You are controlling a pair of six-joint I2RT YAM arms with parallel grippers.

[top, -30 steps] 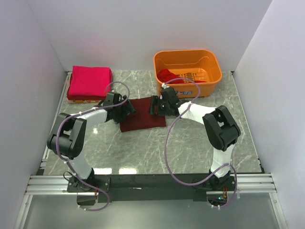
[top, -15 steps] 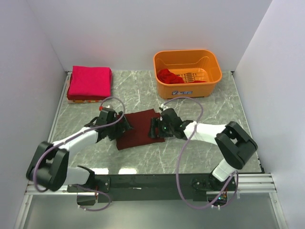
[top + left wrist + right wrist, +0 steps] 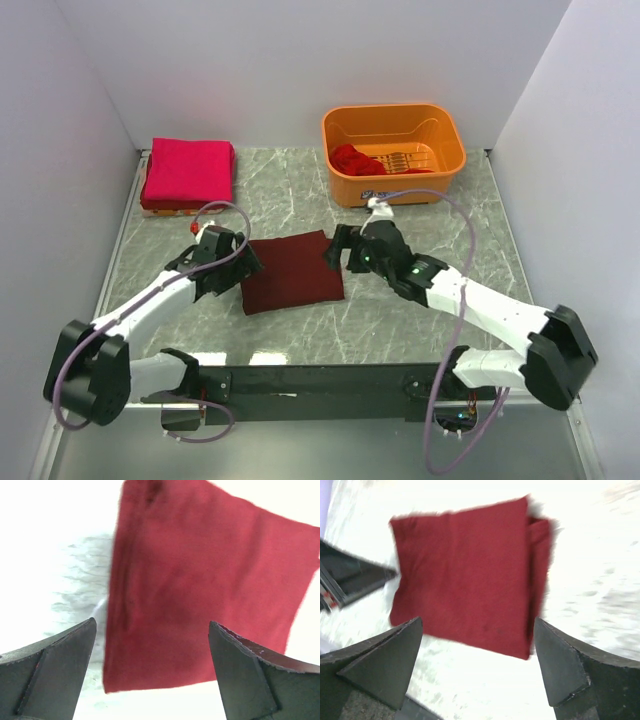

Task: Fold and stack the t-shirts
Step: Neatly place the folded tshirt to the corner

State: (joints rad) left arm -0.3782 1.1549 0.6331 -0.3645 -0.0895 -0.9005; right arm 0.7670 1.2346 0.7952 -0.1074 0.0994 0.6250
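My left gripper lowers its open fingers next onto the edge they already straddle. The dark maroon t-shirt's edge point(image 3: 120, 560) opposite the right gripper lies below.
A dark maroon t-shirt point(image 3: 293, 271) lies folded into a flat rectangle on the marble table, also seen in the left wrist view point(image 3: 200, 590) and the right wrist view point(image 3: 465, 580). My left gripper point(image 3: 243, 262) stands open at its left edge, nothing between the fingers point(image 3: 152, 672). Off the cloth's right edge my right gripper point(image 3: 338, 252) is open and empty too point(image 3: 477, 672). A folded bright pink-red t-shirt point(image 3: 188, 172) lies at the back left. A crumpled red t-shirt point(image 3: 358, 158) sits in the orange basket point(image 3: 445, 160).
The orange basket stands at the back right against the wall. White walls close in the table on three sides. A thin orange-edged item point(image 3: 170, 211) shows under the pink-red shirt. The black rail point(image 3: 320, 380) with the arm bases runs along the near edge.
The folded maroon shirt was dragged toward the near side and let go. Both grippers have drawn back off its edges, and the right one has opened wider.
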